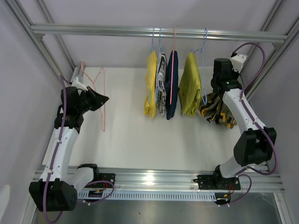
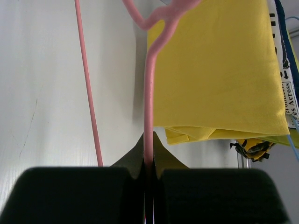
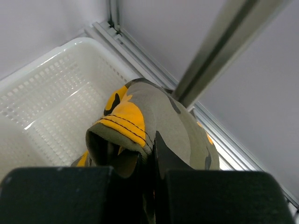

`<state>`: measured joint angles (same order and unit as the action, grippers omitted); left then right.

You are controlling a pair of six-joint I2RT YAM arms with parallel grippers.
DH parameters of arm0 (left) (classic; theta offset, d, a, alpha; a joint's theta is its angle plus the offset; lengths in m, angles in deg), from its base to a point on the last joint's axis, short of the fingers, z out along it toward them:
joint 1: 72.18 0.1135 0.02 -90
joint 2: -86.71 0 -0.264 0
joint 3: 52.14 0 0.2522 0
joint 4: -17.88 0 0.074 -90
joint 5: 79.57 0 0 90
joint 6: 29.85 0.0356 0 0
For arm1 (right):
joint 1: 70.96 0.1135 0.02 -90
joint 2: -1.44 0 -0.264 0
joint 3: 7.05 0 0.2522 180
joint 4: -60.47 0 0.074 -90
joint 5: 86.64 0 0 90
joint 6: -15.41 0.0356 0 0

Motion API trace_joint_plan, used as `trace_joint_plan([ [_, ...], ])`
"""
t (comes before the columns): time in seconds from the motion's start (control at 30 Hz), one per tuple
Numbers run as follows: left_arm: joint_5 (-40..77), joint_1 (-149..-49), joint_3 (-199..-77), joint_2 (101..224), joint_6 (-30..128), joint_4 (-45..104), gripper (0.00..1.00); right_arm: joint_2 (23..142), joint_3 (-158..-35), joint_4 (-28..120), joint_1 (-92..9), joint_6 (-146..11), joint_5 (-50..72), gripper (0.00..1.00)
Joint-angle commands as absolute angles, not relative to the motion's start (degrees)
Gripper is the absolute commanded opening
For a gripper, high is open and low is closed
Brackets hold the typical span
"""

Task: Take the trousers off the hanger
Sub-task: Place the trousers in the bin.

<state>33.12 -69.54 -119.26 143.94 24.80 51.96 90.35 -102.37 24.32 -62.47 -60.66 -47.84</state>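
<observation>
My right gripper should next move outward and down over the empty inside of the open white perforated basket below and release the camouflage trousers there.
Four trousers hang from the top rail: bright yellow, black-and-white print, dark navy and mustard-olive. My left gripper is shut on an empty pink hanger at the left; in the left wrist view the jaws pinch its pink wire, with the yellow trousers beyond. My right gripper is shut on the camouflage trousers, off the hanger at the right. The right wrist view shows the camouflage cloth clamped between my fingers.
A light-blue hanger hangs on the rail holding the mustard-olive trousers. A white perforated basket lies beneath the camouflage trousers in the right wrist view. Aluminium frame posts stand close on the right.
</observation>
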Motion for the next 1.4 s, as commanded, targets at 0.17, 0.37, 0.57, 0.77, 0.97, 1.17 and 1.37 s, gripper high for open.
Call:
trace_joint_plan([
  [0.17,34.33,-70.07,-121.89,143.31,26.32,50.19,0.01,99.07,-113.95,26.85,-62.61,-58.69,-43.23,0.00],
  [0.37,35.21,-70.51,-121.88,142.61,26.14,49.93,0.01,109.43,-127.83,21.23,-62.70,-58.95,-38.49,0.00],
  [0.57,34.68,-70.86,-122.15,141.82,26.49,50.19,0.01,118.15,-138.22,17.44,-62.70,-59.30,-37.16,0.00],
  [0.77,34.68,-71.12,-122.24,140.94,26.67,50.19,0.01,123.87,-140.60,20.34,-62.87,-60.18,-36.02,0.00],
  [0.97,34.51,-71.56,-122.15,140.33,26.75,50.01,0.01,130.28,-147.00,20.16,-63.75,-60.88,-34.17,0.00],
  [1.17,33.72,-71.65,-122.15,139.71,27.02,50.28,0.01,137.14,-156.67,18.76,-64.28,-61.67,-32.68,0.00],
  [1.37,33.36,-71.65,-122.33,138.74,27.28,50.36,0.01,141.45,-160.55,20.25,-64.80,-62.20,-30.49,0.00],
])
